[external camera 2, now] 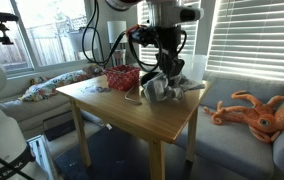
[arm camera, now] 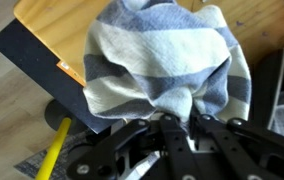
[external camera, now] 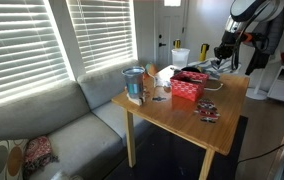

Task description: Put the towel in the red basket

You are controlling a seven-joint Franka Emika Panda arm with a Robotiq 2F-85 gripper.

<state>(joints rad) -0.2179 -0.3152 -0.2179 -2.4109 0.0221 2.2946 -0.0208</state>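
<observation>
My gripper moves up off the table next, since the towel [external camera 2: 160, 90] hangs low, away from the basket. It then swings across over the red basket's [external camera 2: 122, 78] open top and lowers to release.
A grey and white striped towel [arm camera: 167, 55] hangs bunched from my gripper [arm camera: 179, 122], whose fingers are shut on a pinch of its cloth. In an exterior view the gripper [external camera 2: 162, 68] holds the towel [external camera 2: 160, 90] just above the wooden table [external camera 2: 112, 112], with its lower end at or near the tabletop. The red basket [external camera 2: 122, 78] stands on the table to the left of the towel, a short way off. It also shows in an exterior view [external camera: 187, 87], with the arm [external camera: 227, 45] behind it at the table's far end.
A blue cup [external camera: 134, 85], a glass [external camera: 161, 92] and small items [external camera: 208, 110] stand on the table [external camera: 172, 115]. A grey couch [external camera: 52, 125] runs beside it, with an orange octopus plush [external camera 2: 252, 110] on it. A black flat object [arm camera: 42, 65] and a yellow bar [arm camera: 54, 150] lie below.
</observation>
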